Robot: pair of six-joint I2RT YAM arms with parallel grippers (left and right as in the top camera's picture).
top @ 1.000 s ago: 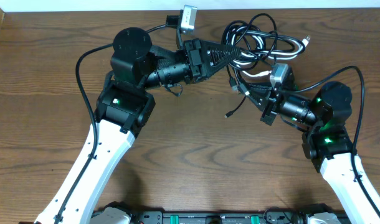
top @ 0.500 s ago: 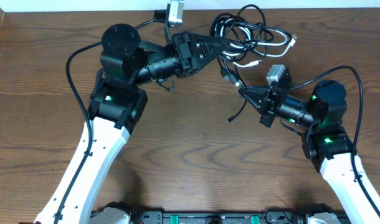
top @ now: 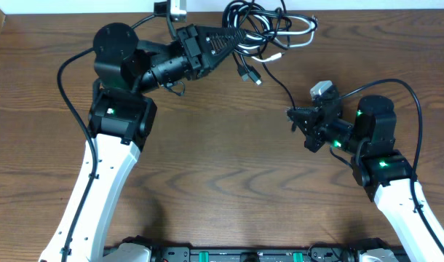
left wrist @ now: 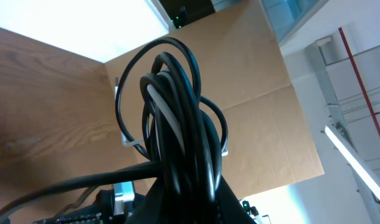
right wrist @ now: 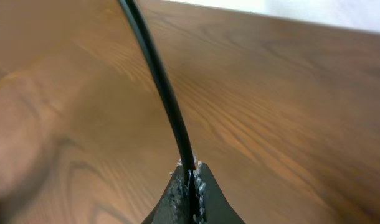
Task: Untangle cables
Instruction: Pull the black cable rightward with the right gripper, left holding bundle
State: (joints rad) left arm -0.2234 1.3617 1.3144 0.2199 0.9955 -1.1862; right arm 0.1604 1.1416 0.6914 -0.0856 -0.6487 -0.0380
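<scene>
I should move my right gripper to the right in the overhead view to pull the thin black cable [top: 280,83] [right wrist: 167,94] out of the bundle, which hangs outward of my gripper, and then let go.
A tangled bundle of black cables with one white cable [top: 269,25] hangs at the far edge of the table, lifted by my left gripper [top: 233,38], which is shut on it. In the left wrist view the bundle [left wrist: 177,118] rises as loops from the shut jaws [left wrist: 189,198]. One thin black cable [top: 280,80] runs from the bundle down to my right gripper [top: 293,116], which is shut on it. In the right wrist view this cable [right wrist: 159,81] runs taut up from the jaws [right wrist: 190,174]. A loose plug end [top: 256,80] dangles below the bundle.
The wooden table [top: 222,167] lies under both arms. Thick black robot cables [top: 62,73] [top: 415,109] loop beside the left arm and the right arm. A white wall strip runs along the far table edge [top: 367,6].
My left gripper has pulled the bundle up and to the left, toward the far edge. My right gripper has drawn back with its cable, which is now stretched out longer from the bundle.
</scene>
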